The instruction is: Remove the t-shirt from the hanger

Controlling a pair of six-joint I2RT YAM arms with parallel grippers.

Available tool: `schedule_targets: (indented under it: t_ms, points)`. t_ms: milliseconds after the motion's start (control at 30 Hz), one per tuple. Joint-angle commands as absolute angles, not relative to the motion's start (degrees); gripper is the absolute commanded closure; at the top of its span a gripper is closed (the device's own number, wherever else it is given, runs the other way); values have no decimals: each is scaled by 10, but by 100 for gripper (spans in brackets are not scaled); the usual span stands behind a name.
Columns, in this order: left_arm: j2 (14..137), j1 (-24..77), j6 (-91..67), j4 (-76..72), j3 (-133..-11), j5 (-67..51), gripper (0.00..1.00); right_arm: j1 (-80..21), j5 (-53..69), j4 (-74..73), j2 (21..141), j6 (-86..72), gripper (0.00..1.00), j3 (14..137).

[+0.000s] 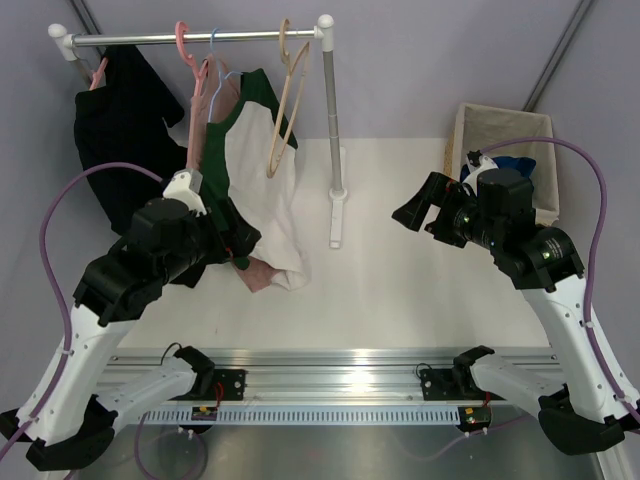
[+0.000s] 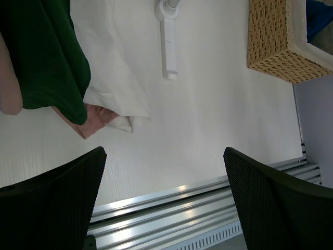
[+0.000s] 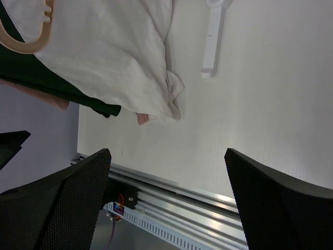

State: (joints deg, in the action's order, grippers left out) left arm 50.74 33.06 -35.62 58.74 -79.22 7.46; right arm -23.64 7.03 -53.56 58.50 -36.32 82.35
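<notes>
I will next move my left gripper up and outward and close it on the light-blue hanger's near end, above and outward of it, which still holds up the t-shirt's green shoulder.
The t-shirt, cream-bodied with dark green sleeves and collar, hangs from the rail on the thin light-blue wire hanger. Its hem bunches on the table. My left gripper is open just left of the shirt's lower part, with nothing between its fingers. In the left wrist view the green sleeve and cream body lie beyond the open gripper. My right gripper hovers open to the right of the rack, well apart from the shirt. Its own view shows the shirt far ahead of the empty gripper.
A dusty-pink t-shirt on a pink hanger hangs just left of the t-shirt, and a black garment further left. A bare wooden hanger hangs to the right. The rack post and a wicker basket stand right.
</notes>
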Motion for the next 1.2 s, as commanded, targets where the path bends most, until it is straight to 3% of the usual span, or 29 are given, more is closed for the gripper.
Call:
schedule_targets:
  t_ms: [0, 367, 600, 700, 867, 1033, 1167]
  points:
    - [511, 331, -351, 562, -797, 76, 1, -239, 69, -524, 579, -369, 0, 838]
    - [540, 331, -345, 557, -848, 117, 1, -238, 70, -519, 577, -363, 1, 833]
    - [619, 331, -267, 524, -987, 200, 1, -239, 64, -535, 574, -345, 0, 852]
    - [697, 325, -222, 534, -1102, 221, 1, -239, 51, -538, 563, -345, 0, 853]
    - [837, 223, -219, 561, -1270, 147, 2, -239, 54, -532, 542, -344, 1, 845]
    - [905, 160, -181, 538, -1312, 41, 8, -239, 51, -528, 527, -341, 0, 833]
    - [924, 156, -158, 512, -1311, 19, 12, -239, 49, -530, 520, -329, 0, 830]
